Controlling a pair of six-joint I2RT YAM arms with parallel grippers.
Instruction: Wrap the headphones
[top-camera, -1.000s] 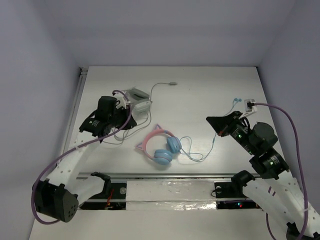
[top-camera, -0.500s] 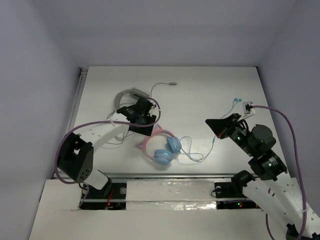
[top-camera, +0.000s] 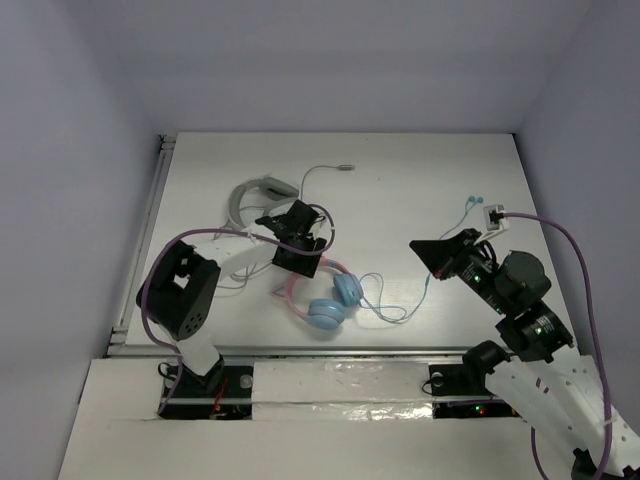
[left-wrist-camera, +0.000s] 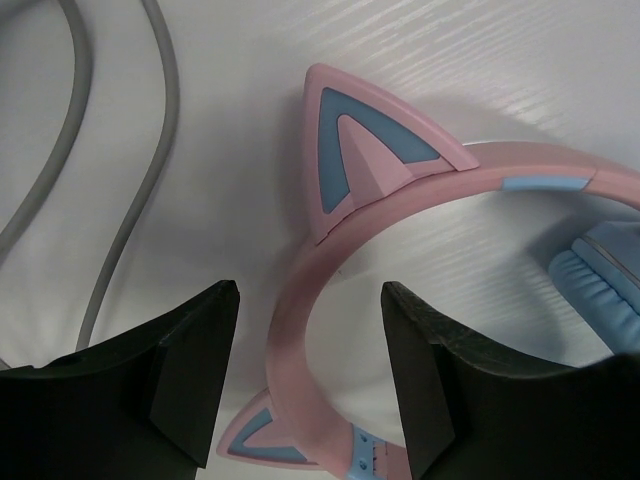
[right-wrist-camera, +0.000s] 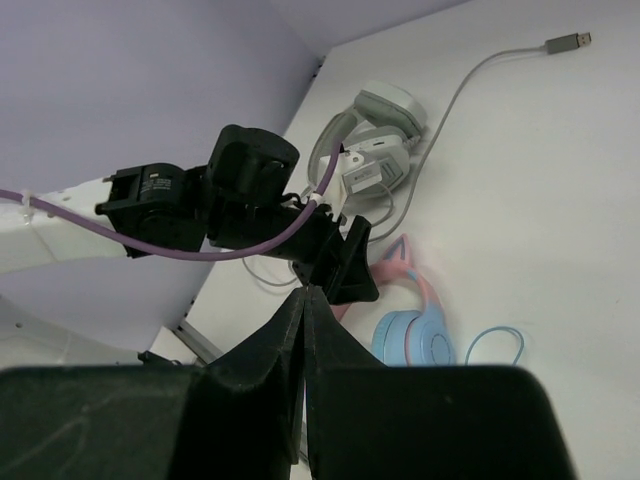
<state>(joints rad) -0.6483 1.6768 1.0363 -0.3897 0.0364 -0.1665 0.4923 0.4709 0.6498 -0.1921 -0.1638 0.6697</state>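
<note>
The headband already passes between my left gripper's open fingers. My left gripper stays over the headband (left-wrist-camera: 296, 330) next and shuts on the headband's curve between the cat ears.
The headphones (top-camera: 325, 313) lie on the white table near the front middle, with a pink cat-ear headband and light blue ear cups. Their thin cable (top-camera: 388, 306) loops to the right. My left gripper (top-camera: 302, 266) hangs open over the headband's left end. In the left wrist view the pink headband (left-wrist-camera: 296, 330) passes between the two black fingers (left-wrist-camera: 190, 385) of the left gripper (left-wrist-camera: 310, 365), with a gap on each side. My right gripper (top-camera: 420, 244) hovers shut and empty to the right of the cable; in its wrist view its jaws (right-wrist-camera: 305, 292) are pressed together.
Larger white-grey headphones (top-camera: 256, 189) lie behind my left gripper, with a grey cable (top-camera: 312, 174) ending in a plug (top-camera: 346, 167). Light blue earbuds (top-camera: 471, 203) sit at the right. A metal rail (top-camera: 148, 225) runs along the table's left edge.
My left arm has swung right, from beside the white-grey headphones to over the pink headband, and its jaws have opened wide. The right arm has barely moved.
</note>
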